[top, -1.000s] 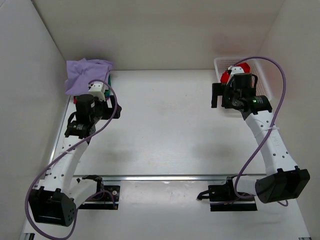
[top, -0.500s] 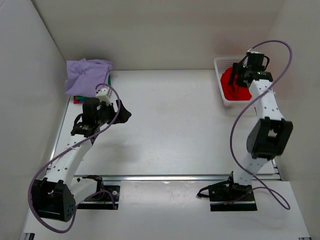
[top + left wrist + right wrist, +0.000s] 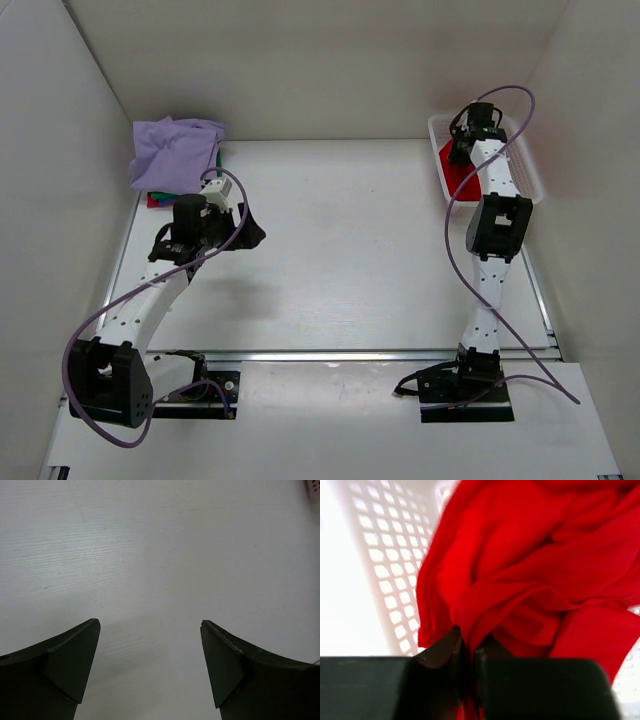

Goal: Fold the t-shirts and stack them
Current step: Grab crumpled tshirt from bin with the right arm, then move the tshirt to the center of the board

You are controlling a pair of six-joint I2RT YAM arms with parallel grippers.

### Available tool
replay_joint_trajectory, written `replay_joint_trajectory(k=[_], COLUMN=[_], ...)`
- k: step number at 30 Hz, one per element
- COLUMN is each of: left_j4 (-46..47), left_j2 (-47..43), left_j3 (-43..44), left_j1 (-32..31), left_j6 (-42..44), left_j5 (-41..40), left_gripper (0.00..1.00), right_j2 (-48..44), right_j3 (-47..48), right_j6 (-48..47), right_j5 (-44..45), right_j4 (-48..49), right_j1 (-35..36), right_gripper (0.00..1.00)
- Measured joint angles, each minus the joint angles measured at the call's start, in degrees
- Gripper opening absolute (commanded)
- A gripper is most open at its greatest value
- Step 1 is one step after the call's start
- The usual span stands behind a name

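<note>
The red cloth should come up out of the basket [image 3: 525, 165] with my right gripper. Then it should go down onto the middle of the table, which is bare.
A bright red t-shirt [image 3: 530, 565] lies crumpled in the white mesh basket [image 3: 525, 165] at the back right; from above only a red patch [image 3: 458, 178] of it shows beside the arm. My right gripper [image 3: 469, 645] is down in the basket, shut on a fold of this red cloth. At the back left sits a stack of folded t-shirts with a pale lavender one [image 3: 172, 150] on top and green and red edges [image 3: 156, 197] under it. My left gripper [image 3: 150, 667] hangs open over bare table, right of that stack, holding nothing.
White walls close in the table on the left, back and right. The basket's mesh wall [image 3: 380, 565] stands just left of the red cloth. A metal rail [image 3: 330, 355] runs along the near edge by the arm bases.
My right arm reached back into the basket and its jaws closed on the red t-shirt. The left gripper shifted slightly to the right and stayed open.
</note>
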Motion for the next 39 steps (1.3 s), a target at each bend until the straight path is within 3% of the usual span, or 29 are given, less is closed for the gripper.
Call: replay_joint_trajectory(k=[8,11,15,17,21,23,29,33,34,35,38,39], left_j4=[-0.83,-1.09,-2.40,-3.28,-4.76,-5.11,-7.21,-8.50,-8.66,-8.63,-8.41,-8.24], left_j2=[-0.50,-1.84,-5.01,-7.54,-12.39,-16.59,-19.96,-19.47,-19.30,-19.10,-18.18,-17.68], left_j3=[0.00,0.00,0.00,0.00,-0.02,-0.02,1.40,1.49,1.49,1.49,1.22,0.83], left_j1=[0.04,0.04,0.24,0.79,1.53,2.05,2.10,2.10,2.10,2.03,0.94,0.09], left_j6=[0.92,0.94,1.38,1.18,-0.52,-1.31,-1.25,-1.18,-1.03,-0.85,0.50,1.14], left_j5=[-0.15,-0.15,-1.53,-3.26,-7.82,-10.60,-15.10,-16.22,-16.09,-15.63,-12.98,-12.00], left_gripper=[0.93,0.93,0.94,0.97,0.98,0.97,0.99,0.98,0.99,0.98,0.99,0.99], right_j2=[-4.52,-12.52,-31.08,-44.76,-56.83,-61.16,-66.45,-59.08,-56.39,-53.42,-42.84,-39.56], right_j3=[3.37,3.06,-0.98,-1.79,-6.99,-12.41,-31.93,-38.38,-39.50,-39.91,-36.46,-34.77], right_j6=[-0.20,-0.35,-0.52,-1.55,-4.13,-4.11,-1.05,1.62,1.77,1.99,1.49,1.18], right_j5=[1.51,-0.37,-4.04,-4.28,1.18,2.01,3.30,-0.98,-1.92,-2.56,-1.62,-0.74], right_j4=[-6.47,-6.45,-4.07,-1.16,2.56,4.48,8.81,9.99,10.08,9.57,5.92,4.90], right_j1=[0.02,0.04,2.05,8.92,28.35,34.05,34.25,32.85,32.79,32.63,32.68,32.68], right_gripper=[0.00,0.00,0.00,0.00,0.00,0.00,0.00,0.02,0.19,0.44,0.76,0.78])
